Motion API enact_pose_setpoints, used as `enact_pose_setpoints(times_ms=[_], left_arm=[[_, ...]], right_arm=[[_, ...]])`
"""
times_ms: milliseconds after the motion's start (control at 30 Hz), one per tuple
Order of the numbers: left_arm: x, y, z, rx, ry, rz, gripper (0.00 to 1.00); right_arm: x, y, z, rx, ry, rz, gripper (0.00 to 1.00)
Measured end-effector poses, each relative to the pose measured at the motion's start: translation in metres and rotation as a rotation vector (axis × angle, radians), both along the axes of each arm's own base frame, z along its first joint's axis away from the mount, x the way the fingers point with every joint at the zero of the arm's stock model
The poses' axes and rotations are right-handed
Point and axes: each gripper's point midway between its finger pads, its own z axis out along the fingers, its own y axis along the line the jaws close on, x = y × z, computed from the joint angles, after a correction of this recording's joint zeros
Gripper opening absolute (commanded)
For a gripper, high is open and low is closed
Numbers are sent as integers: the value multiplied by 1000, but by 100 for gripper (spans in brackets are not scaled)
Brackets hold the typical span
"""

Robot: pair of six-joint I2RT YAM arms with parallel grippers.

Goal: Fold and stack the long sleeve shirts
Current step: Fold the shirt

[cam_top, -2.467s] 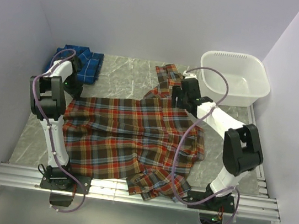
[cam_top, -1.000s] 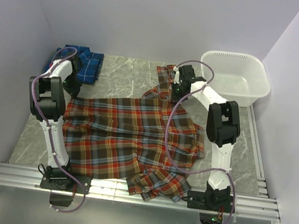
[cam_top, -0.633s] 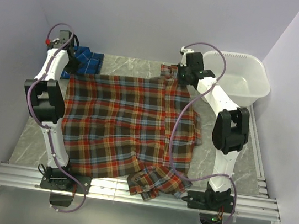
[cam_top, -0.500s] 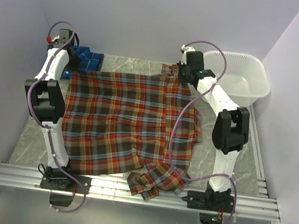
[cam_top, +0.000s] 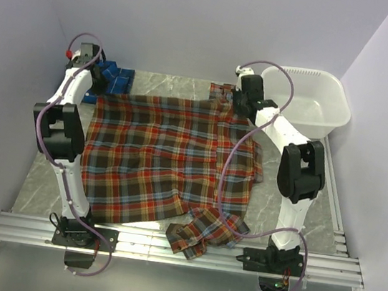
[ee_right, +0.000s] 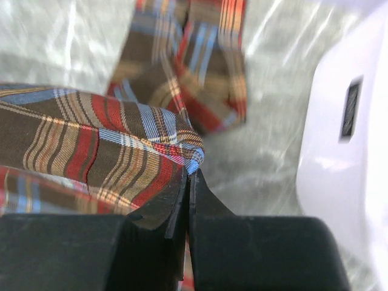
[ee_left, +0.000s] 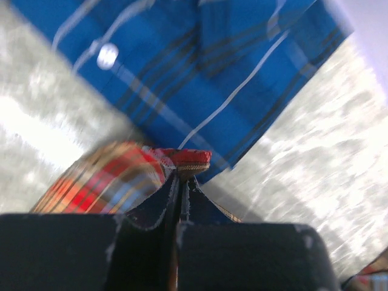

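The shirt's far edge is still hanging lifted, so my right gripper should next move back and down over the shirt's side nearest the tub and let go of the shirt's corner.
The red-orange plaid shirt [cam_top: 163, 156] hangs stretched between both arms, its far edge lifted, its near part on the table with a bunched sleeve [cam_top: 199, 234] at the front. My left gripper [cam_top: 95, 86] is shut on the shirt's far left corner [ee_left: 185, 159]. My right gripper [cam_top: 237, 102] is shut on its far right corner [ee_right: 191, 154]. The blue plaid shirt [cam_top: 113, 78] lies folded at the back left, just beyond the left gripper, and it fills the top of the left wrist view [ee_left: 212, 66]. A red plaid sleeve [ee_right: 194, 73] lies on the table past the right gripper.
A white plastic tub [cam_top: 308, 104] stands at the back right, close to the right arm, and its side [ee_right: 345, 151] shows in the right wrist view. Grey marble tabletop [cam_top: 166, 87] lies behind the shirt. Lilac walls close in the left, back and right.
Both grippers rose and moved toward the back wall, lifting and spreading the red shirt from a crumpled band into a wide flat sheet. In the last half second the sheet dropped slightly.
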Motion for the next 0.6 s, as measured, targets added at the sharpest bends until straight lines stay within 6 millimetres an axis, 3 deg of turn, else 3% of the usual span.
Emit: enact_pose_setpoints(times_ms=[233, 500, 600], left_arm=[[-60, -11, -28, -42, 107, 35, 1], [-94, -16, -7, -55, 66, 64, 0], [-110, -18, -8, -59, 65, 76, 0]], right_arm=[[-35, -10, -25, 7, 61, -20, 4], [-72, -13, -8, 75, 27, -76, 7], [-86, -12, -8, 88, 18, -101, 8]])
